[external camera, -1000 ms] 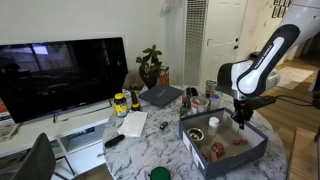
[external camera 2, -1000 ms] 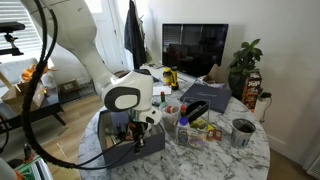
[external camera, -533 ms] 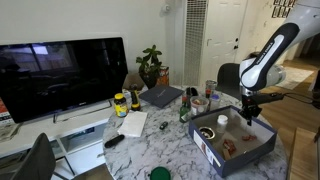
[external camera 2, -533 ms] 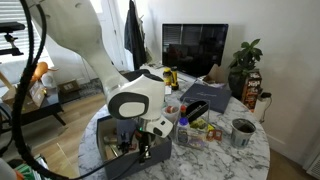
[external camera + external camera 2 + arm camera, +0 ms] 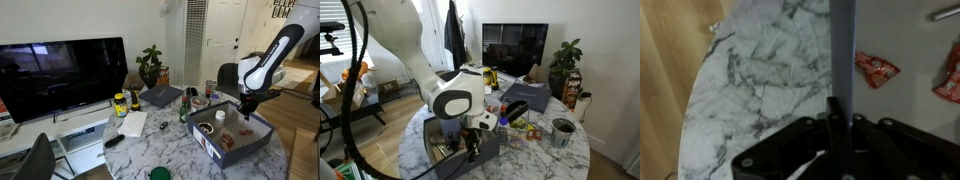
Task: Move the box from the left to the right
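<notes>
Bare marble lies on the metal mug's side of my gripper, so next it needs to move the clamped side of the box sideways toward the mug and release it there.
The box (image 5: 236, 137), shallow and open-topped with blue-grey low walls, lies on the marble table (image 5: 160, 140) near its edge; it also shows in an exterior view (image 5: 460, 156). Inside it are red packets (image 5: 877, 67) and a small round white thing (image 5: 207, 130). My gripper (image 5: 247, 113) reaches down onto the box's wall and is shut on it. In the wrist view the gripper (image 5: 840, 118) clamps the thin blue-grey wall (image 5: 843, 45), with the box's grey inside on one side and marble (image 5: 760, 80) on the other.
A dark grey lid (image 5: 160, 96), bottles and jars (image 5: 120, 103), a white notebook (image 5: 132, 123) and a remote (image 5: 113, 141) share the table. A metal mug (image 5: 562, 131) stands near the edge. A TV (image 5: 62, 75) and a plant (image 5: 151, 65) stand behind.
My gripper has dragged the box sideways across the table towards its edge, then turned it slightly in the last half second. The grip on the wall has not changed.
</notes>
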You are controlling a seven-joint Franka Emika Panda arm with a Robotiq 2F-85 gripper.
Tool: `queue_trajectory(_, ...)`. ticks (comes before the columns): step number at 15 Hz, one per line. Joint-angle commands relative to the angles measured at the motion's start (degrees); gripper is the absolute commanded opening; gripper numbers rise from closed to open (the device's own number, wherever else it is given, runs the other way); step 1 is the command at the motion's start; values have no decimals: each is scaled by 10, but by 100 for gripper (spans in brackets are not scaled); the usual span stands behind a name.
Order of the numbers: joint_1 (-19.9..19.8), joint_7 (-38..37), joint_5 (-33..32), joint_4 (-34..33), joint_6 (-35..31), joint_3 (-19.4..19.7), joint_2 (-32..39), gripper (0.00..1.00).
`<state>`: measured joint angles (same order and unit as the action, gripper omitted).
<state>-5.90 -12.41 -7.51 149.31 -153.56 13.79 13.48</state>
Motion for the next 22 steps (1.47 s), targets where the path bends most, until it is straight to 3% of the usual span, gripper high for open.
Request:
queue_trajectory(1, 28, -24, -148, -39, -8, 56, 15, 0)
queue_trajectory(2, 9, 8, -124, -50, 1, 42, 15, 0)
queue_trajectory(3, 11, -9, -103, -27, -2, 31, 5, 2)
queue_trajectory(13, 4, 18, -124, -48, -22, 40, 21, 0)
queue_trajectory(15, 3, 64, -194, -62, -29, 63, 34, 0)
queue_trajectory(22, -52, 293, -223, -187, 53, 53, 70, 0)
